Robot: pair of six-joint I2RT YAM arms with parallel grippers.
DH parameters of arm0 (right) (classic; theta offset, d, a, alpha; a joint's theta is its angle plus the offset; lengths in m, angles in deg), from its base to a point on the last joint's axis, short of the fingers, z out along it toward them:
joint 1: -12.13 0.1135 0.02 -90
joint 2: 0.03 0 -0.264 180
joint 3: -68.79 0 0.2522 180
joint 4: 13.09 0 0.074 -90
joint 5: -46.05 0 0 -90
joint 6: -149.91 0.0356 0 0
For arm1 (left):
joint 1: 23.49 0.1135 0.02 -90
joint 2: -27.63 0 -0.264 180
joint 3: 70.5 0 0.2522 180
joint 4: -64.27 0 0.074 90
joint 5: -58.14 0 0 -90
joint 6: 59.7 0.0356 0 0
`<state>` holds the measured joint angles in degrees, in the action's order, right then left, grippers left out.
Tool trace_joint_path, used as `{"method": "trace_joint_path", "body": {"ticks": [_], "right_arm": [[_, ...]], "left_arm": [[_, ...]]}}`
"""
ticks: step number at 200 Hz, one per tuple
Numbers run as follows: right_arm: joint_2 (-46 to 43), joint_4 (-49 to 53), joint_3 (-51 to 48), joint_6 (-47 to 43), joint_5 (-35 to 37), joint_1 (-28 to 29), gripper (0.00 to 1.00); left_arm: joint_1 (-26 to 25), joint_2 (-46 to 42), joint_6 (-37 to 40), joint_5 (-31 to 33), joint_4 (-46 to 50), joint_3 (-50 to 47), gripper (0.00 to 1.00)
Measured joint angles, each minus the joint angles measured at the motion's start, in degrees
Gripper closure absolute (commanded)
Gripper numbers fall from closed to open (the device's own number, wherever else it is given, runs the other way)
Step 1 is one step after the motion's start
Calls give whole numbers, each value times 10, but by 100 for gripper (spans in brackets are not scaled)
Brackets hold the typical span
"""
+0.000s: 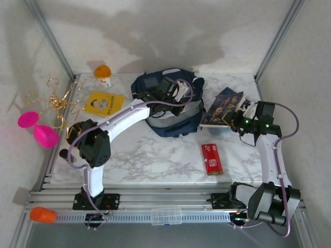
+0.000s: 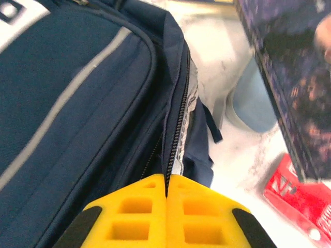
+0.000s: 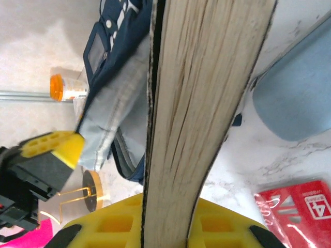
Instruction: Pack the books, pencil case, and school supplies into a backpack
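Observation:
The right gripper moves across toward the backpack's gray-lined opening (image 1: pixel 180 118) (image 3: pixel 133 133) next and releases the dark book inside, as my left gripper holds the fabric edge open.
The navy backpack (image 1: pixel 168 111) lies in the middle of the table. My left gripper (image 1: pixel 173 92) is on top of it, its yellow fingers (image 2: pixel 134 212) shut on the fabric edge beside the zipper (image 2: pixel 178 129). My right gripper (image 1: pixel 241 122) is shut on the dark book (image 1: pixel 223 107), tilted up just right of the backpack; its page edge (image 3: pixel 207 103) runs up between my fingers. The light blue pencil case (image 3: pixel 297 103) lies under that book. The red box (image 1: pixel 211 158) rests flat near the front. A yellow book (image 1: pixel 103 103) lies at the left.
An orange capped object (image 1: pixel 102 72) stands at the back left. A gold wire rack (image 1: pixel 54 101) holding pink cups (image 1: pixel 39 129) stands on the table's left side, with a black-and-gold disc (image 3: pixel 92 191) as its base. Bare marble (image 1: pixel 155 157) spreads in front of the backpack.

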<state>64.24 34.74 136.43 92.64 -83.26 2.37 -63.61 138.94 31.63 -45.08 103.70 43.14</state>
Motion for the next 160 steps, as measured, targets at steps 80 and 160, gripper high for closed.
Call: {"method": "trace_joint_path", "body": {"ticks": [80,160], "right_arm": [[15,-153,-79,110,-87,170,100],[345,-362,41,132,-53,283,93]], "left_arm": [[-47,-72,4,160,-62,-19,100],[-52,-130,-5,221,-118,-63,100]]}}
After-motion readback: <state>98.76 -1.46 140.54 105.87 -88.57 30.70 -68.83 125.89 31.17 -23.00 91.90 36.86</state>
